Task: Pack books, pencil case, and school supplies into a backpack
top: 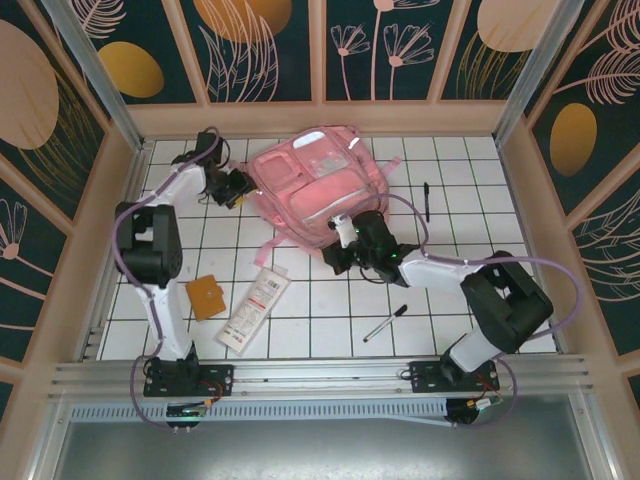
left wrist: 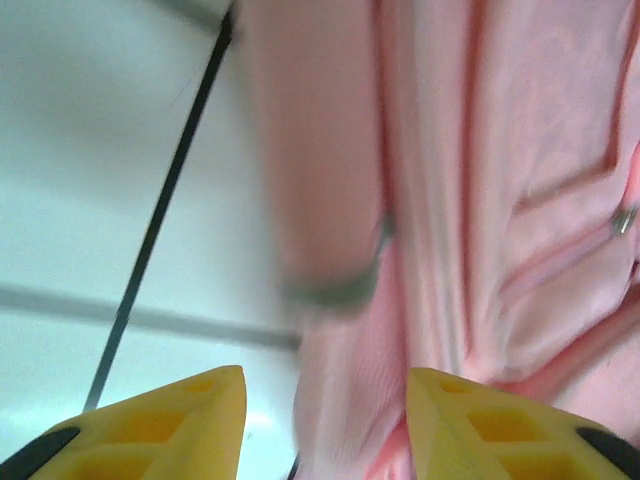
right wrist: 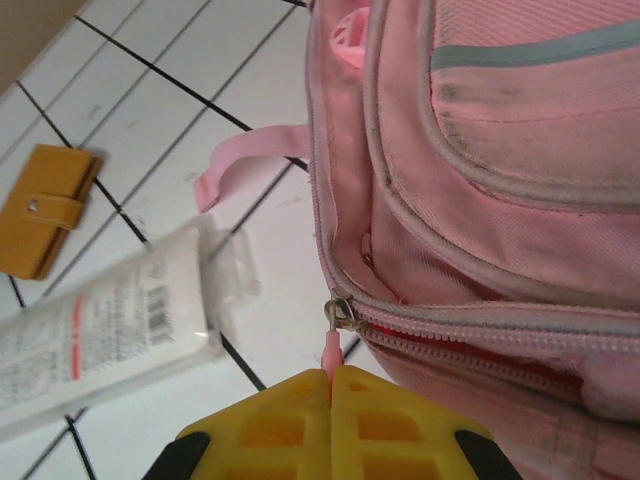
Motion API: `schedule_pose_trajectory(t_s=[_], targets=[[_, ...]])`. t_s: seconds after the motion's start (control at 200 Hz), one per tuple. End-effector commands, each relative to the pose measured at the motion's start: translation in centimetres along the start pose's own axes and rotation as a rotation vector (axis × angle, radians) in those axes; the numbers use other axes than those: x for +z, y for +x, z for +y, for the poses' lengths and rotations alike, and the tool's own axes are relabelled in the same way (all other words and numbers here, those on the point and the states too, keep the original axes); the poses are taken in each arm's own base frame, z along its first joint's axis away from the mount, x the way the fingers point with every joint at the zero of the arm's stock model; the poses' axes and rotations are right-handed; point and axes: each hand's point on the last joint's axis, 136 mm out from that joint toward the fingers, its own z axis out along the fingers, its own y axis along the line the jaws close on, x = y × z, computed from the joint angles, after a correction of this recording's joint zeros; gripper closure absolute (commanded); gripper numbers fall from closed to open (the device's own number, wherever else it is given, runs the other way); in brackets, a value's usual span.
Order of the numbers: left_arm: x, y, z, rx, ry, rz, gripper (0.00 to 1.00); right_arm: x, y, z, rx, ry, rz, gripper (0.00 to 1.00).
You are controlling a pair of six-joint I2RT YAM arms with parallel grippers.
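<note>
The backpack's opening ends at the slider, so my right gripper will pull the pink zipper pull along the backpack's near edge toward the pencil case [top: 253, 308] next.
The pink backpack [top: 315, 185] lies flat at the back middle of the table. My right gripper [top: 343, 237] [right wrist: 330, 385] is at its near edge, shut on the pink zipper pull [right wrist: 330, 352] below the metal slider [right wrist: 343, 312]. My left gripper [top: 238, 188] [left wrist: 325, 375] is at the backpack's left side, its yellow fingers apart, with loose pink fabric [left wrist: 350, 400] between them. The white plastic packet [top: 253, 308] [right wrist: 90, 335] and the orange-brown square item [top: 207, 296] [right wrist: 45, 210] lie at the near left. One black pen [top: 426, 200] lies right of the backpack, and a whitish-barrelled pen [top: 385, 323] lies near the front. The books are out of view.
A pink strap [right wrist: 245, 160] trails from the backpack toward the plastic packet. Wooden walls [top: 130, 150] fence the white gridded table [top: 480, 180] on three sides, and a metal rail [top: 320, 372] runs along the near edge.
</note>
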Motion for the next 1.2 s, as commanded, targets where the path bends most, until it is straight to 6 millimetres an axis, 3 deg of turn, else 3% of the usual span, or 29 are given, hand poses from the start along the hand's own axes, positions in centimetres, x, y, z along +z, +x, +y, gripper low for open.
schedule_pose_trajectory(t_s=[0.0, 0.115, 0.21, 0.3, 0.46, 0.515, 0.586, 0.676, 0.801, 1.001, 1.196], targets=[[-1.6, 5.4, 1.2, -0.099, 0.036, 0.068, 0.48, 1.0, -2.8, 3.0, 0.011, -0.127, -0.068, 1.00], [-0.7, 10.2, 0.7, -0.109, 0.052, 0.161, 0.47, 2.2, -2.2, 3.8, -0.014, -0.138, -0.029, 1.00], [-0.2, 11.8, -0.5, -0.127, 0.058, 0.128, 0.47, 2.8, -1.0, 4.2, 0.002, -0.158, 0.008, 1.00], [1.4, 13.3, -0.2, -0.209, 0.078, 0.133, 0.48, 3.1, -0.1, 4.3, -0.012, -0.161, 0.040, 1.00], [2.9, 14.0, -0.3, -0.250, 0.059, 0.082, 0.50, 3.3, 0.5, 3.4, -0.004, -0.102, 0.061, 1.00], [3.9, 14.9, 0.9, -0.280, 0.040, 0.087, 0.53, 3.5, 1.0, 3.1, 0.001, -0.082, 0.068, 1.00], [4.4, 14.9, 1.1, -0.321, 0.062, 0.072, 0.62, 3.9, 1.9, 2.8, -0.008, -0.063, 0.095, 1.00], [4.4, 14.5, 0.1, -0.329, 0.098, 0.070, 0.85, 4.7, 3.3, 2.3, 0.000, -0.033, 0.167, 0.95], [3.2, 14.2, -1.8, -0.276, 0.115, 0.073, 1.00, 5.3, 4.4, 1.3, 0.051, 0.033, 0.211, 0.88], [2.0, 15.6, -2.3, -0.291, 0.169, 0.107, 1.00, 6.0, 4.5, -0.1, 0.067, 0.121, 0.227, 0.77], [1.4, 16.7, -2.8, -0.298, 0.190, 0.113, 1.00, 6.8, 3.7, 1.3, 0.059, 0.110, 0.221, 0.64]])
